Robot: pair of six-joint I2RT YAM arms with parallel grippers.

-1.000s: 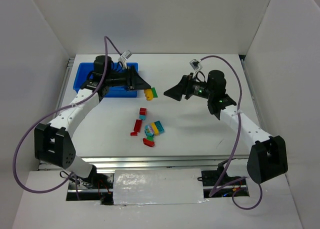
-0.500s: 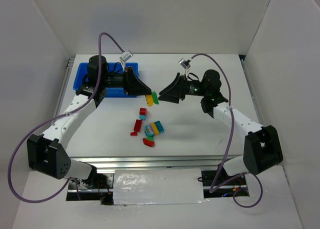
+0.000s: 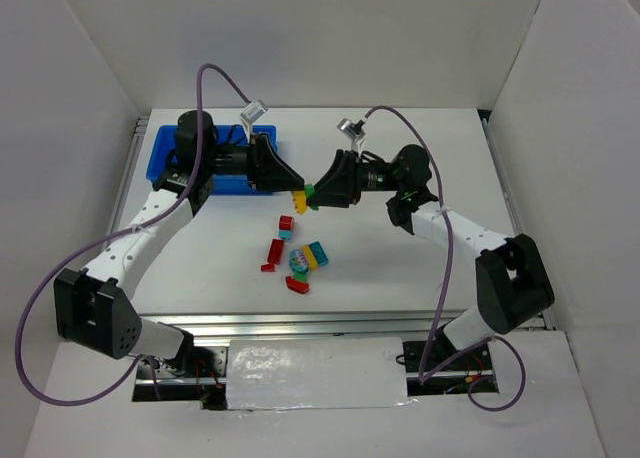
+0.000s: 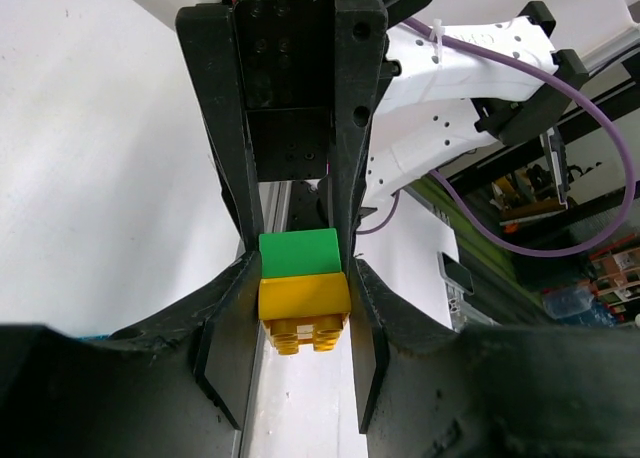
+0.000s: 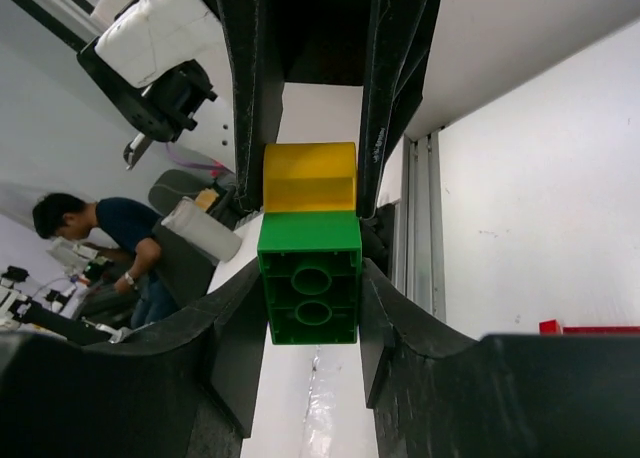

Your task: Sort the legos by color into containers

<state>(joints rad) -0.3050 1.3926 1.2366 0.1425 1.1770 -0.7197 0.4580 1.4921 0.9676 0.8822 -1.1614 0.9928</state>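
Next, I will pull the yellow lego off the green one with my left gripper. Then my left gripper will move outward and turn down over the blue containers tray.
A yellow lego [image 3: 297, 193] and a green lego [image 3: 309, 190] are stuck together and held in the air between both arms, above the table's middle. My left gripper [image 3: 294, 190] is shut on the yellow lego [image 4: 303, 300], with the green lego [image 4: 297, 253] sticking out beyond it. My right gripper [image 3: 319, 194] is shut on the green lego [image 5: 310, 288], and the yellow lego [image 5: 309, 178] lies past it between the other arm's fingers. Several loose legos lie below: red [image 3: 286, 223], red [image 3: 275, 250], cyan and yellow [image 3: 315, 254], red [image 3: 297, 285]. The blue containers tray [image 3: 160, 153] sits at the back left, mostly hidden by my left arm.
White walls enclose the table on three sides. A metal rail [image 3: 300, 328] runs along the near edge. Purple cables loop from both arms. A red brick [image 5: 590, 328] shows at the right edge of the right wrist view.
My right gripper moved left to the held pair and shut on the green lego. My left gripper shifted slightly toward it early on, then stayed still, gripping the yellow lego.
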